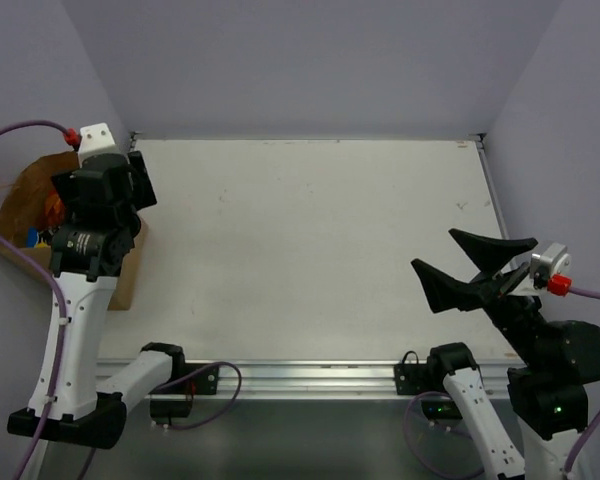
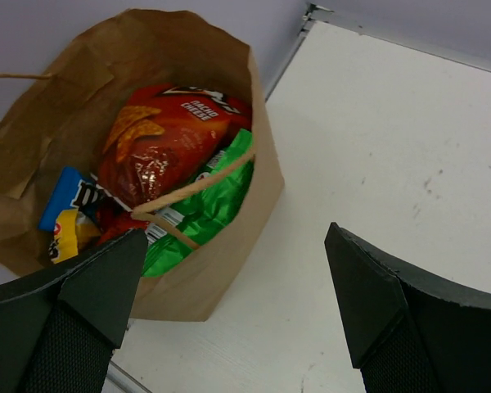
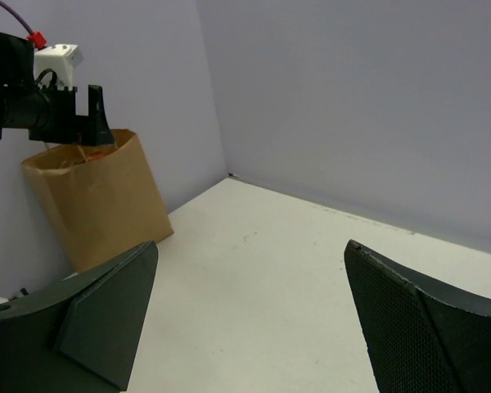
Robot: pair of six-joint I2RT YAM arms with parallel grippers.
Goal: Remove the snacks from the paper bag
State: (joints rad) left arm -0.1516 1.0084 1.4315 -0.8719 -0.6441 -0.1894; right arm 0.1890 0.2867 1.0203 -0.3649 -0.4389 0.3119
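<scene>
The paper bag's rim beside the green chip bag lies below, between the open fingers of the left gripper, so the gripper needs to come down next until they straddle that paper edge.
The brown paper bag stands open at the table's far left edge, also seen as the paper bag from above and the paper bag in the right wrist view. Snacks fill it: a red-orange Doritos bag on top, a green chip bag under a twisted handle, and blue and yellow wrappers. My left gripper hovers open just above and to the right of the bag's mouth, holding nothing. My right gripper hangs open over the table's right side, far from the bag.
The white table is walled by lilac panels at the back and sides. The bag leans against the left wall. A metal rail runs along the near edge between the arm bases.
</scene>
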